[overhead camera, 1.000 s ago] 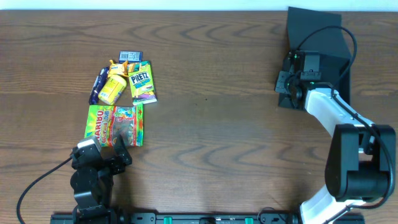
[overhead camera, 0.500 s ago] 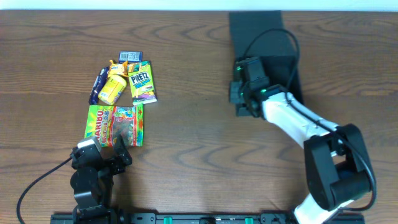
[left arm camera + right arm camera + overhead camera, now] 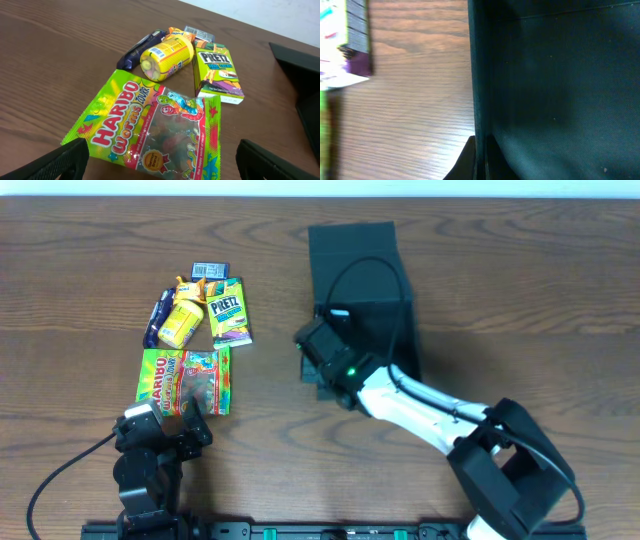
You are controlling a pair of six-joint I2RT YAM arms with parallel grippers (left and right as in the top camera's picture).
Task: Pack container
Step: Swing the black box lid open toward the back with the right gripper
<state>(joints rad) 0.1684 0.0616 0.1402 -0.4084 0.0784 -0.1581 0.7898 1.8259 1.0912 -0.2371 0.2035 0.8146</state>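
Observation:
Next, my right gripper carries the container a little toward the snack pile before that gripper opens, since empty table separates them.
The dark container [image 3: 362, 270] lies at the table's middle back, its flap toward the far edge; it fills the right half of the right wrist view [image 3: 560, 90]. My right gripper [image 3: 322, 363] is shut on the container's near-left wall [image 3: 479, 150]. My left gripper [image 3: 160, 162] is open and empty at the front left, just before the Haribo worms bag [image 3: 184, 379], also in the left wrist view [image 3: 150, 127]. Behind it lie a Pretz box [image 3: 228, 310], a yellow packet [image 3: 181, 322], a dark blue bar [image 3: 159, 316] and a small dark packet [image 3: 210, 270].
The snack pile occupies the left of the wooden table [image 3: 80, 260]. The right arm stretches from the front right across to the middle. The container's edge shows at the right of the left wrist view [image 3: 300, 65].
My right gripper has dragged the container from the far right to the table's middle, toward the snacks. The left arm and the snacks have not moved.

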